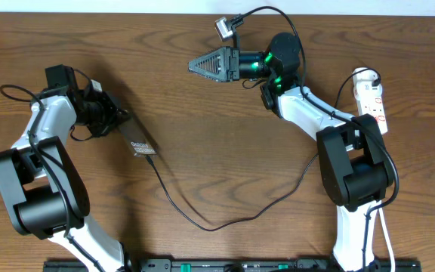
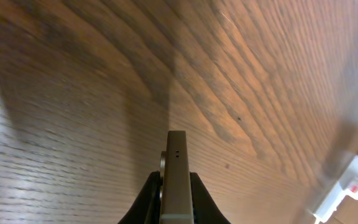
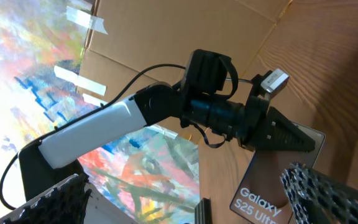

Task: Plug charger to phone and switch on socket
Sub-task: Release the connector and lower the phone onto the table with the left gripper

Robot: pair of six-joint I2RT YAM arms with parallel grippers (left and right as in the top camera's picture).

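Note:
Next, my left gripper moves down and back, sets the phone onto the tabletop on its long side edge, then releases it, since the phone still hangs above the wood.
The phone (image 1: 143,146) is a dark slab with white "Galaxy" lettering, held just above the table at the left. My left gripper (image 1: 121,121) is shut on its upper end. In the left wrist view the phone (image 2: 177,174) shows edge-on, pinched between both jaws. The charger (image 1: 202,223), a thin black cable, loops across the table, and its end meets the phone's lower end. I cannot tell whether the plug is seated. The white socket (image 1: 373,97) lies at the far right. My right gripper (image 1: 192,66) hovers open at top centre, pointing left, with nothing in it. Its view shows the phone (image 3: 272,186).
My right arm's base stands well below the socket (image 2: 344,194), whose white cord runs down the right side. A small grey camera on a black lead (image 1: 224,28) is mounted by the right wrist. Cardboard and a colourful painting fill the background of the right wrist view.

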